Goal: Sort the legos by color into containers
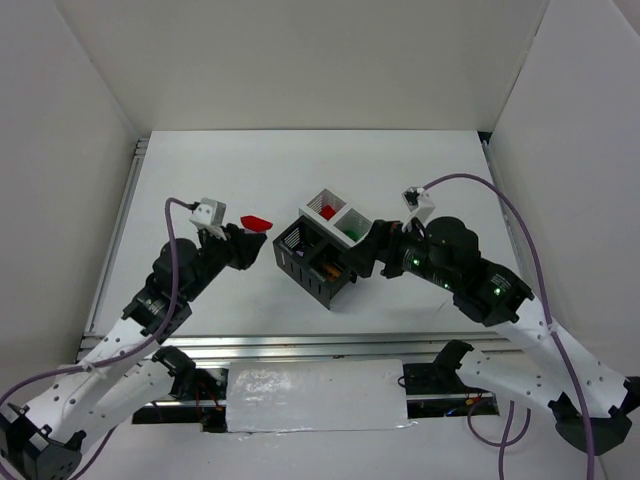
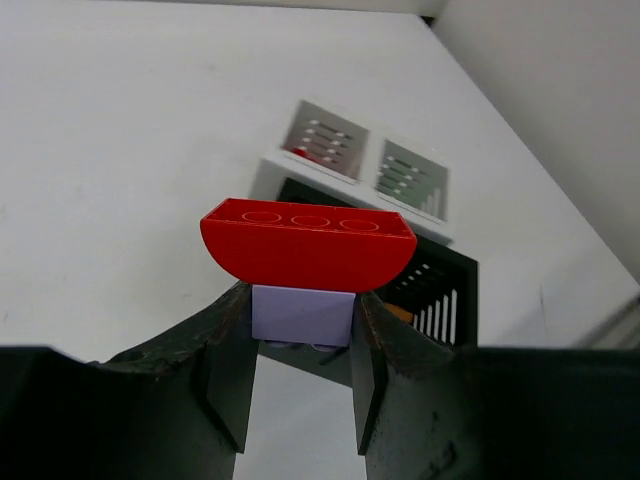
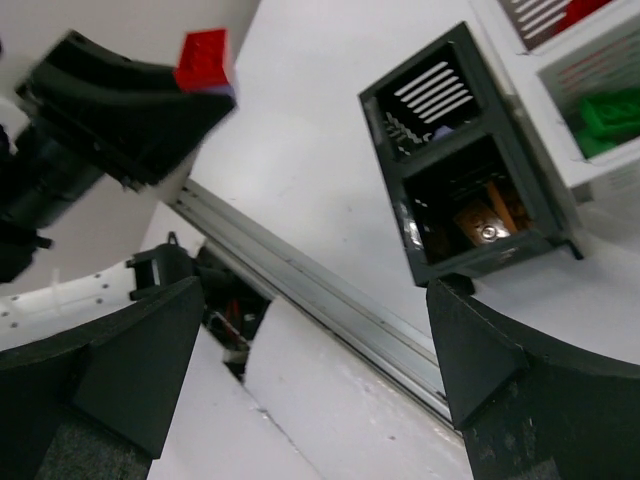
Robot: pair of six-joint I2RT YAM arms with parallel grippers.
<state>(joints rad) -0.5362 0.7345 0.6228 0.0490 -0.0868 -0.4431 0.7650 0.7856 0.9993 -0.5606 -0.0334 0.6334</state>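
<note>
My left gripper moves toward the right in the top view next, lowers there and releases, because a purple lego lies in the black bin's far section point(image 1: 301, 239).
My left gripper point(image 2: 302, 297) is shut on a light purple lego point(image 2: 301, 315) that has a red curved lego point(image 2: 307, 245) stuck on top of it. The pair hangs above the table, left of the containers point(image 1: 325, 247); the red lego point(image 1: 257, 221) shows in the top view. One white bin holds a red lego point(image 1: 327, 212), the other a green one point(image 1: 351, 229). An orange-brown lego point(image 3: 487, 222) lies in a black bin point(image 3: 478, 215). My right gripper point(image 3: 310, 350) stands open with nothing in it, just right of the bins.
A metal rail point(image 1: 300, 347) runs along the table's near edge, with a white pad point(image 1: 315, 395) below it. White walls stand on the left, back and right. The right arm point(image 1: 470, 275) lies close against the bins' right side.
</note>
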